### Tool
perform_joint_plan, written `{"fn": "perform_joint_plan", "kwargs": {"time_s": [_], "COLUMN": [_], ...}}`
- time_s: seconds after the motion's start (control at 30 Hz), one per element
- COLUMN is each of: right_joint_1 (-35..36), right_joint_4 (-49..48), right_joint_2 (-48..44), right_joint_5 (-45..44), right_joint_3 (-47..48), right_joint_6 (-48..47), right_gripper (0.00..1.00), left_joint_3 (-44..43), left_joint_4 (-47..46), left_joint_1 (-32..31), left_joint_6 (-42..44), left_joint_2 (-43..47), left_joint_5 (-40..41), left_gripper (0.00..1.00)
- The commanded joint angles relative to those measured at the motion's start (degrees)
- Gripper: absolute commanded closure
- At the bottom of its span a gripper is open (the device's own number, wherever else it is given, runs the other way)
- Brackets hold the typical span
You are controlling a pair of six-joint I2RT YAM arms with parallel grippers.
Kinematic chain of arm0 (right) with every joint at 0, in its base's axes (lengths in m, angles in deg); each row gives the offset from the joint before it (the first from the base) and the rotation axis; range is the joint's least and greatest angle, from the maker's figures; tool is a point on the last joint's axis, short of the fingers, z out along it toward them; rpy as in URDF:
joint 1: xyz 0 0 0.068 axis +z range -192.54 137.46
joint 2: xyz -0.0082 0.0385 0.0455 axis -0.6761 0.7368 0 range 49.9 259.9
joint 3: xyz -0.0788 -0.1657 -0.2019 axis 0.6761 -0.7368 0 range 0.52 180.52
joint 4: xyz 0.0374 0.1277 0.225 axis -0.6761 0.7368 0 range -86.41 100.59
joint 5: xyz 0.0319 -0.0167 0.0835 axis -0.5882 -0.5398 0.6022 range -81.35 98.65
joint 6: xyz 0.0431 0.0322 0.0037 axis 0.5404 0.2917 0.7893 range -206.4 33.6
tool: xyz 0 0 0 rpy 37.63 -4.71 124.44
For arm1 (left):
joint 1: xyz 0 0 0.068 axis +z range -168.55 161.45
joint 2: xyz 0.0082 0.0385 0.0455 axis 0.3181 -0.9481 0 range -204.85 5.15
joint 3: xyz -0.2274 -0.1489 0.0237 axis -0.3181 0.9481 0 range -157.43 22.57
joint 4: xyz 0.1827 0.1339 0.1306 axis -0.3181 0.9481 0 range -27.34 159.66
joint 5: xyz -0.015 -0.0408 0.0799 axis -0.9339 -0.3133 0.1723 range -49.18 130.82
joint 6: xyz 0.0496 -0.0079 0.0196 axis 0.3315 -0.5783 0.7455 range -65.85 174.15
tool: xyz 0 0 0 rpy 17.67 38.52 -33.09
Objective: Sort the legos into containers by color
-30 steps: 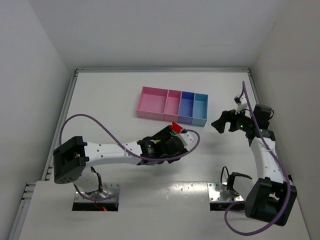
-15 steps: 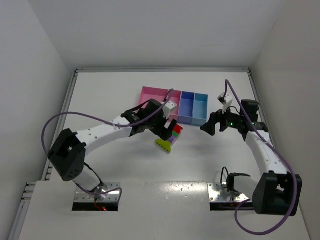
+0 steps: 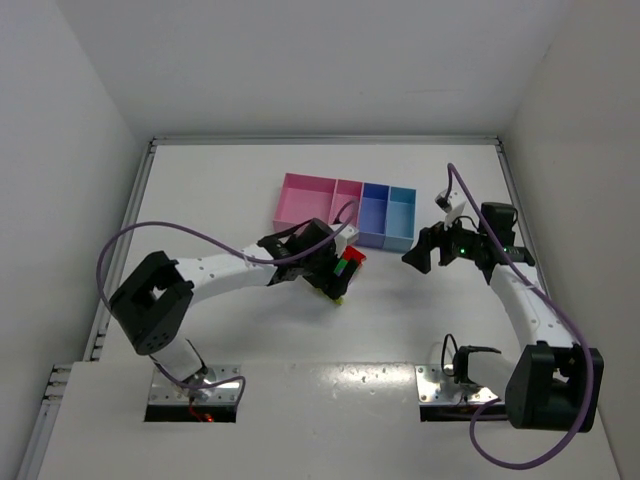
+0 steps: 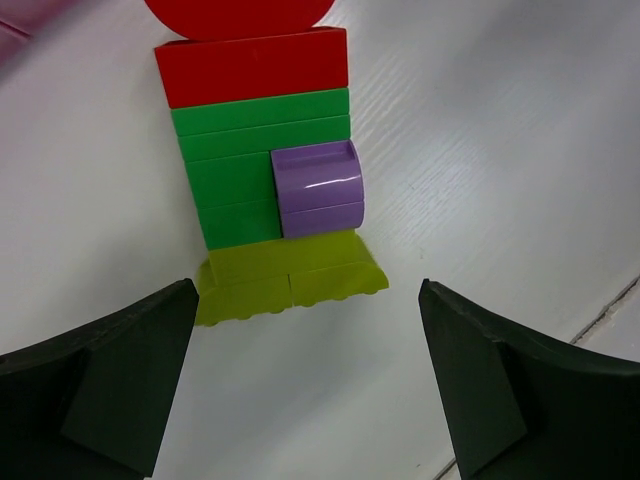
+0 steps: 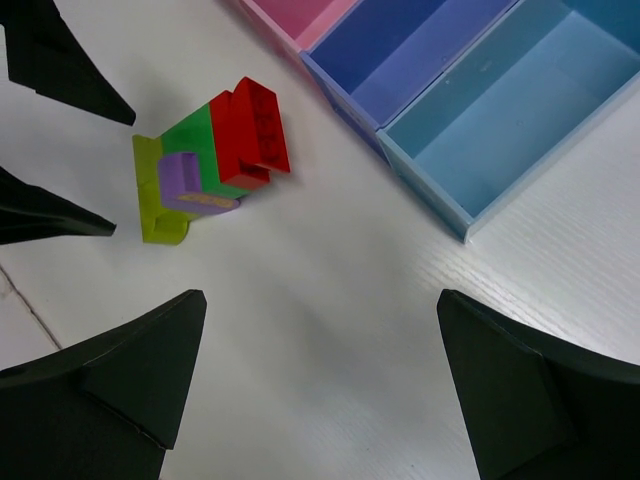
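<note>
I will lower my left gripper next toward the stack (image 5: pixel 210 170) of legos below until its open fingers are either side of the yellow-green end, then close it there.
A stack of legos (image 3: pixel 346 270) lies on the table just in front of the containers (image 3: pixel 305 205). In the left wrist view it shows red (image 4: pixel 250 65), green (image 4: pixel 230 170), purple (image 4: pixel 318 188) and yellow-green (image 4: pixel 290 275) bricks joined together. My left gripper (image 4: pixel 310 395) is open and empty, just short of the yellow-green end, apart from it; it also shows in the top view (image 3: pixel 322 278). My right gripper (image 5: pixel 320 390) is open and empty, above bare table to the right of the stack (image 5: pixel 210 170).
The four joined bins show empty: pink (image 5: pixel 300 12), dark blue (image 5: pixel 400 50), light blue (image 5: pixel 510 120). The left gripper's fingers (image 5: pixel 50 60) show beside the stack in the right wrist view. White walls and a metal rail (image 3: pixel 135 230) bound the table.
The left arm came down a little, its open gripper now at the stack's yellow-green end. The right gripper moved left toward the middle, then held still.
</note>
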Motion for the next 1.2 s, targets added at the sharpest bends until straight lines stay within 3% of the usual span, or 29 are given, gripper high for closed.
{"fn": "perform_joint_plan", "kwargs": {"time_s": [0.0,0.7,0.8,0.83,0.93,1.17], "right_joint_1": [0.4,0.4,0.4,0.4,1.0,7.6], "right_joint_4": [-2.6,-3.1,-3.8,-4.3,-4.3,2.0], "right_joint_2": [0.1,1.2,1.2,1.2,0.7,3.9], "right_joint_5": [-0.1,-1.1,-1.1,-0.6,0.7,7.6], "right_joint_3": [0.1,-0.4,-1.0,-1.0,-1.0,6.4], "right_joint_6": [-0.8,-0.8,-0.2,0.3,2.7,10.1], "right_gripper": [0.0,0.0,0.03,0.04,0.04,0.04], "left_joint_3": [0.2,0.2,0.2,0.8,3.0,9.1], "left_joint_4": [-3.3,-7.8,-8.4,-8.4,-8.4,-4.0], "left_joint_1": [-1.7,-1.7,-1.7,-1.7,-1.7,-2.2], "left_joint_6": [-1.4,-2.0,-0.1,1.3,4.6,15.7], "left_joint_2": [-1.4,-11.0,-10.5,-9.9,-6.3,5.0], "left_joint_5": [1.6,5.1,5.1,4.5,1.1,-4.2], "left_gripper": [0.0,0.0,0.18,0.33,0.53,0.64]}}
